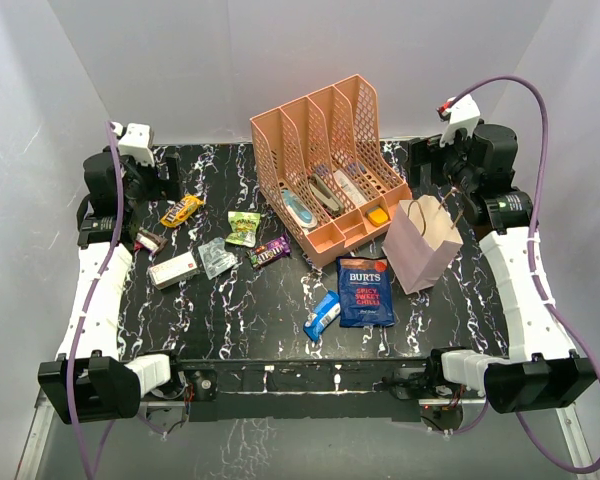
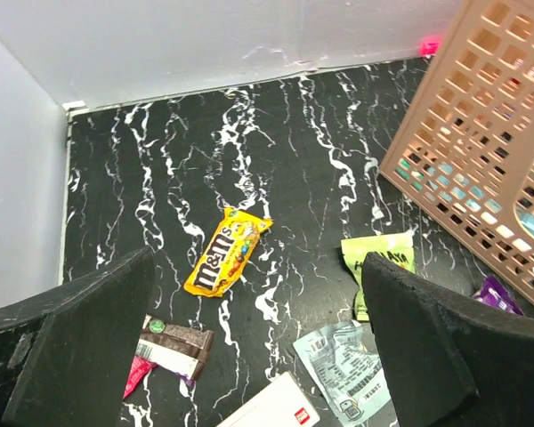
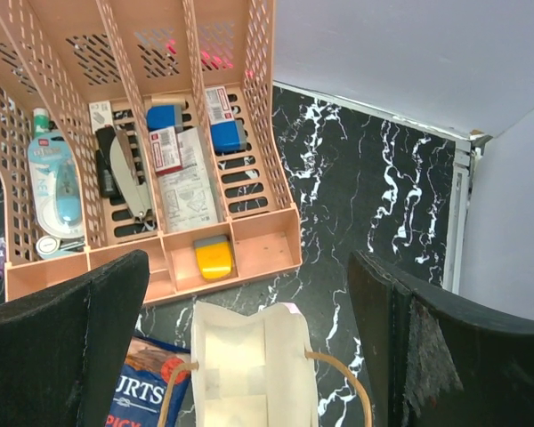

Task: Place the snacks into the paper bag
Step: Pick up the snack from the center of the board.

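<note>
The left gripper crosses and descends onto the Burts bag's near corner (image 1: 346,321), farthest from the paper bag (image 1: 421,245), next, as the Burts bag is below, to its right in the top view.
The paper bag (image 1: 421,245) stands open at the right, its mouth (image 3: 249,365) below my open right gripper (image 3: 249,262), which hangs above it at the back right (image 1: 450,172). The snacks lie on the table: Burts bag (image 1: 365,290), blue-white bar (image 1: 322,315), purple packet (image 1: 269,251), green packet (image 1: 243,227), clear wrapper (image 1: 216,257), white-red packet (image 1: 173,270), brown bar, red packet (image 1: 146,239) and yellow packet (image 1: 180,210). My left gripper (image 1: 145,185) is open and empty, high over the yellow packet (image 2: 227,251) and clear wrapper (image 2: 347,365).
A peach mesh file organiser (image 1: 330,165) with pens and small tools stands at the back centre, close to the paper bag and to the green packet (image 2: 378,262). White walls close in the table on the left, back and right.
</note>
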Motion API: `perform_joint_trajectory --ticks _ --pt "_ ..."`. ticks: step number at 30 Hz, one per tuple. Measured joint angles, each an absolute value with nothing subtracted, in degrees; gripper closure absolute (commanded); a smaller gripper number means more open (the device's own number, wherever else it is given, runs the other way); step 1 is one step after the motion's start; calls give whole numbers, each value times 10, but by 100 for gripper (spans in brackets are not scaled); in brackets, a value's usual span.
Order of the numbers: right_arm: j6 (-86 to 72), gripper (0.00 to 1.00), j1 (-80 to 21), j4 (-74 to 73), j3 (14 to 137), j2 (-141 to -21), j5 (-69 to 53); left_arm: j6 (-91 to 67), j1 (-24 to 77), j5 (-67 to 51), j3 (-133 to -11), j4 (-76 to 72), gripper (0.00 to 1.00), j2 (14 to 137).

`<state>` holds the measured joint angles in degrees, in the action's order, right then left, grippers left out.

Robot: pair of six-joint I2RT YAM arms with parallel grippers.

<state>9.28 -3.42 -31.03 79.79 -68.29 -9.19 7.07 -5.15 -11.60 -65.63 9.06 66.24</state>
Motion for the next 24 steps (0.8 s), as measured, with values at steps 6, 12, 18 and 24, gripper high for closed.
perform_joint_trajectory --ticks 6,12,18,24 --pt "114 2 -36 -351 810 -682 -83 103 -49 -192 -651 100 2 664" --pt "138 2 -37 -395 825 -682 -104 159 5 -230 -621 132 2 669" --pt "149 2 -37 -406 825 -682 -126 209 121 -252 -613 185 2 711" --pt "149 2 -37 -411 824 -682 -138 215 243 -265 -620 218 4 764"
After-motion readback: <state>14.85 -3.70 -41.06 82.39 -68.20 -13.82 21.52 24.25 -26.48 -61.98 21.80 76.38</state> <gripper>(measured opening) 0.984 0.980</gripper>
